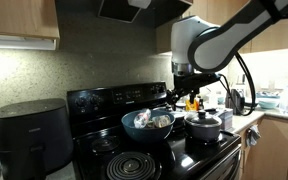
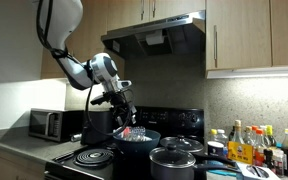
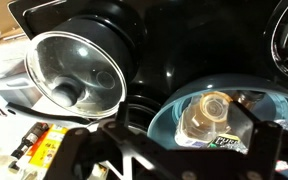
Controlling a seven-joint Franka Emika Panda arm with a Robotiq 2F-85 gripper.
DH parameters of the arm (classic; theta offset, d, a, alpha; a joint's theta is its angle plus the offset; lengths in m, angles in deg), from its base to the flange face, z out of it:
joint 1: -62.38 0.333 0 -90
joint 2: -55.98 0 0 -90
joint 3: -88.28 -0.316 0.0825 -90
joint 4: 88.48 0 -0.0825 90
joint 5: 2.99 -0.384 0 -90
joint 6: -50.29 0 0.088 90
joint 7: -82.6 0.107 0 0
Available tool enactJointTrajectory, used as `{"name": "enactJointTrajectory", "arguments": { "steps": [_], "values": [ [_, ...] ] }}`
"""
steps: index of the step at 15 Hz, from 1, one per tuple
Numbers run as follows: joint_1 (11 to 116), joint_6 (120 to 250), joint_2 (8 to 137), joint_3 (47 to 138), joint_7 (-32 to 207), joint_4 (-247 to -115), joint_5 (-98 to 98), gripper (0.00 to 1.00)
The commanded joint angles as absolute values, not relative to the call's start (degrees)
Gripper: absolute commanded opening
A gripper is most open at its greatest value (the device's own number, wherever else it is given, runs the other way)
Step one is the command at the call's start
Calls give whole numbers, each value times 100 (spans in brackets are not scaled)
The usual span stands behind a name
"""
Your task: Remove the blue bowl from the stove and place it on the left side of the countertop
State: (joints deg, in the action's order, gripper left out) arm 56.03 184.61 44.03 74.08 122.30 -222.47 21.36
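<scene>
The jar and packets fill the middle, so my gripper will go down next with its open fingers on both sides of the bowl's rim (image 1: 171, 118) (image 3: 158, 118), beside the lidded pot below it.
The blue bowl (image 1: 144, 124) sits on the middle of the black stove (image 1: 99, 102), with a clear plastic jar and small packets inside it. It shows in both exterior views (image 2: 136, 139) and in the wrist view (image 3: 174, 112). My gripper (image 1: 183, 92) hangs just above the bowl's rim side, near the stove's back panel (image 2: 119, 103). In the wrist view its dark fingers (image 3: 174, 152) are spread wide over the bowl, open and empty, not touching it.
A small black pot with a glass lid (image 1: 204, 125) stands next to the bowl (image 2: 172, 160) (image 3: 79, 75). A black air fryer (image 1: 29, 135) is beside the stove. A microwave (image 2: 49, 123) and several bottles (image 2: 249, 145) stand on the counters.
</scene>
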Motion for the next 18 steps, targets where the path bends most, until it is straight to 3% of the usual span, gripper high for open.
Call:
{"name": "enactJointTrajectory", "arguments": {
  "steps": [1, 9, 18],
  "values": [
    [5813, 18433, 4396, 7617, 12251, -22236, 2178, 100],
    [5839, 18137, 5435, 7710, 14068, -21289, 2488, 100],
    [6359, 17946, 6520, 8595, 16112, -20383, 3285, 100]
  ]
}}
